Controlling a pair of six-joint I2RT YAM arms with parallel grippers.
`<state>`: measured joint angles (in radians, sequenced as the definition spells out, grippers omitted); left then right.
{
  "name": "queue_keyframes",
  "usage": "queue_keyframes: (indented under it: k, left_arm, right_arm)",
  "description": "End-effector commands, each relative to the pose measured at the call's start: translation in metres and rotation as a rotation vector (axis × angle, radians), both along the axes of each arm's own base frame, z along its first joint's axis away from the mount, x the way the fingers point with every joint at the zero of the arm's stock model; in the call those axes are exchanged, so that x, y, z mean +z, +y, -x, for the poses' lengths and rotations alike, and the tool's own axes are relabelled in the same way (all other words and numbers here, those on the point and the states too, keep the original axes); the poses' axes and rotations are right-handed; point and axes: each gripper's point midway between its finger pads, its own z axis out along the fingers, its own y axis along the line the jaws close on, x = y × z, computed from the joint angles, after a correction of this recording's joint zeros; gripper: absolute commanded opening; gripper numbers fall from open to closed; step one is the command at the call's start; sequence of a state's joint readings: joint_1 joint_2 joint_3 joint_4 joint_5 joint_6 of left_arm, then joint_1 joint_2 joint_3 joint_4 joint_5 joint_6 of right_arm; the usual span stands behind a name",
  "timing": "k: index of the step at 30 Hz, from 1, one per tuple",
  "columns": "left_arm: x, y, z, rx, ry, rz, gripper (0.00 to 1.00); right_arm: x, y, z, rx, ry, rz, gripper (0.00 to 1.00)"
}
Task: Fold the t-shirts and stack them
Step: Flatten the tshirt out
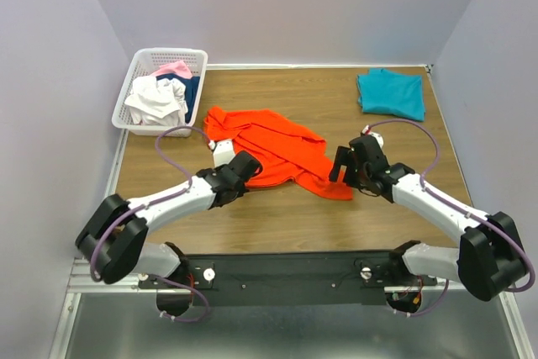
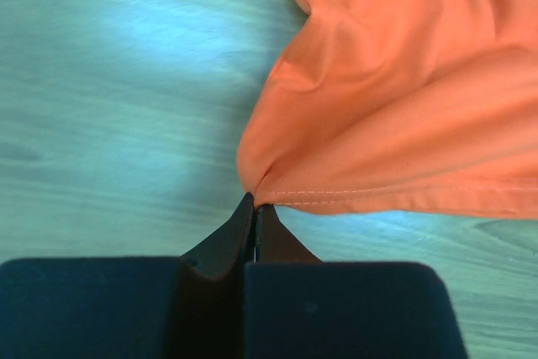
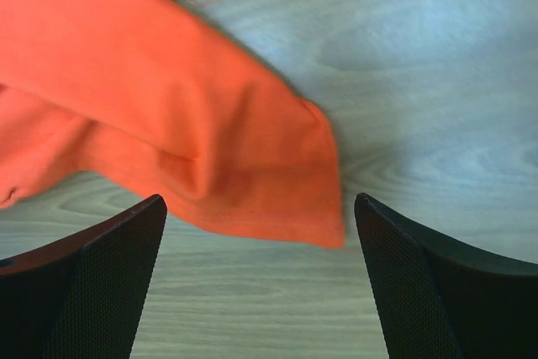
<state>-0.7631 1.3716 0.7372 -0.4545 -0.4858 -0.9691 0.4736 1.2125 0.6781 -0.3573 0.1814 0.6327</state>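
The orange-red t-shirt's near corner (image 1: pixel 345 195) (image 3: pixel 329 233) lies untouched between the spread fingers of my right gripper, so next I will bring that gripper down and slightly back onto it.
The orange-red t-shirt (image 1: pixel 282 147) lies crumpled in the middle of the table. My left gripper (image 1: pixel 246 163) is at its near left edge. In the left wrist view the gripper (image 2: pixel 255 205) is shut, and the shirt's hem (image 2: pixel 378 149) bunches right at its tips. My right gripper (image 1: pixel 342 166) is open beside the shirt's near right corner. In the right wrist view that corner (image 3: pixel 286 182) lies on the table between the spread fingers (image 3: pixel 109 266), untouched. A folded teal-blue t-shirt (image 1: pixel 391 93) lies at the back right.
A white basket (image 1: pixel 134 81) stands at the back left, on the table's corner, with white (image 1: pixel 155 100), pink (image 1: pixel 176 67) and navy (image 1: pixel 192 90) shirts in it. Purple walls close in the left, back and right. Bare wooden table (image 1: pixel 277 220) lies in front of the orange shirt.
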Motion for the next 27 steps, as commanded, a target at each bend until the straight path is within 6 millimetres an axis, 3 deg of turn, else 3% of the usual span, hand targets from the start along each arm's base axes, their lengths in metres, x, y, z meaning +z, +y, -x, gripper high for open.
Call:
queue_keyframes:
  k: [1,8,13,21,23,27]
  left_arm:
    - [0.018,0.019,0.000,0.083,-0.084,0.044,0.00]
    - [0.028,0.023,0.001,0.086,-0.128,0.085,0.00]
    - [0.029,0.023,0.000,0.084,-0.132,0.086,0.00]
    - [0.030,0.024,0.001,0.086,-0.149,0.100,0.00]
    - [0.030,0.026,0.001,0.090,-0.150,0.098,0.00]
    - [0.034,0.028,0.000,0.100,-0.164,0.100,0.00]
  right_arm:
    - [-0.020,-0.029,0.027,-0.072,0.092,0.128,0.98]
    - [-0.035,-0.024,0.045,-0.031,0.156,0.097,0.88]
    - [-0.043,-0.004,0.056,0.044,0.205,0.067,0.81]
    - [-0.060,-0.002,0.064,0.032,0.257,0.106,0.61]
    - [-0.062,-0.001,0.062,0.024,0.255,0.110,0.52]
    - [-0.066,-0.005,0.058,0.003,0.254,0.138,0.26]
